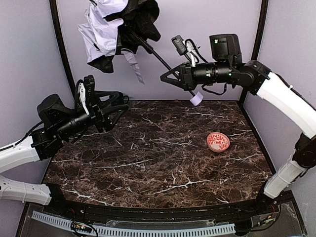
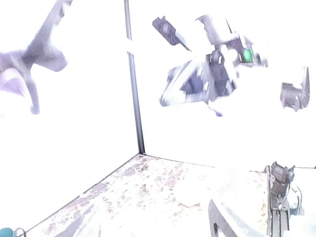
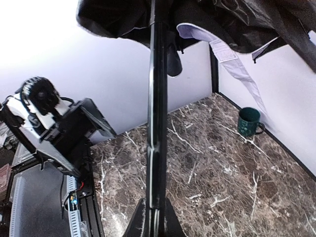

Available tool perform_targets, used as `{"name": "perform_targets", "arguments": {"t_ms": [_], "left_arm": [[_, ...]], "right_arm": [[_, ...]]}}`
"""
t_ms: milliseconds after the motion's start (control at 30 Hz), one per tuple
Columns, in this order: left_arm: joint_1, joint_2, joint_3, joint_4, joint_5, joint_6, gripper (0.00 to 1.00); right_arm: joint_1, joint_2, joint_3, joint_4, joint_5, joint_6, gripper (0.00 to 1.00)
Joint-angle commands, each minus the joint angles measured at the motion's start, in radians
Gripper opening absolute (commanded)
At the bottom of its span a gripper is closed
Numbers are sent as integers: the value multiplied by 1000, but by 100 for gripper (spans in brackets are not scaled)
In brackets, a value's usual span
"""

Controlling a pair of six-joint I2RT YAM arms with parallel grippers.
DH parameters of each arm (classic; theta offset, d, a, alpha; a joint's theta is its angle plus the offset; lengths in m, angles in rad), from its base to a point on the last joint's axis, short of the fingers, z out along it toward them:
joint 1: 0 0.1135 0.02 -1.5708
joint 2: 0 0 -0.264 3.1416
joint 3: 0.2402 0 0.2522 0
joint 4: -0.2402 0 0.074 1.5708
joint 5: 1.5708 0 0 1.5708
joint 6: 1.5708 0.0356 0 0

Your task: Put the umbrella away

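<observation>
The bare marble of the near tabletop is below the robot's right gripper, toward the robot's base, so the right gripper should next move back and down and let go of the umbrella's shaft there.
The umbrella (image 1: 106, 34) hangs high at the back left, its pale lavender-white fabric and black lining loosely bunched. Its thin black shaft (image 1: 158, 54) slants down to the right and ends in a small lavender handle (image 1: 196, 98). My right gripper (image 1: 174, 74) is shut on the shaft just above the handle. In the right wrist view the shaft (image 3: 158, 98) rises from between the fingers (image 3: 170, 224) up into the canopy (image 3: 222, 19). My left gripper (image 1: 121, 106) is open and holds nothing. It is raised well above the table at the left, apart from the umbrella.
A red-patterned bowl (image 1: 217, 142) sits on the dark marble table (image 1: 158, 168) at the right. A dark green mug (image 3: 249, 122) stands by the wall. Black frame posts (image 1: 59, 44) and lavender walls enclose the back and sides. The left wrist view is washed out.
</observation>
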Motion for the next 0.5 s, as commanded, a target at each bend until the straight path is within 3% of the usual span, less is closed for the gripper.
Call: {"name": "perform_targets", "arguments": {"t_ms": [0,167,333,467], "left_arm": [[-5,-11,-23,2,42,54,72],[7,10,5,35,-117,32,75],[47,11,-13,147,-72,59,85],[61,43,-22,238,-42,40,85]], "right_arm": [[10,-56,96,-66,-138,-74,0],[8,-92,140,-150,-236,-152,0],[8,-166,81,-116,-349,-188,0],[7,-209,35,-39,-363,-168,0]]}}
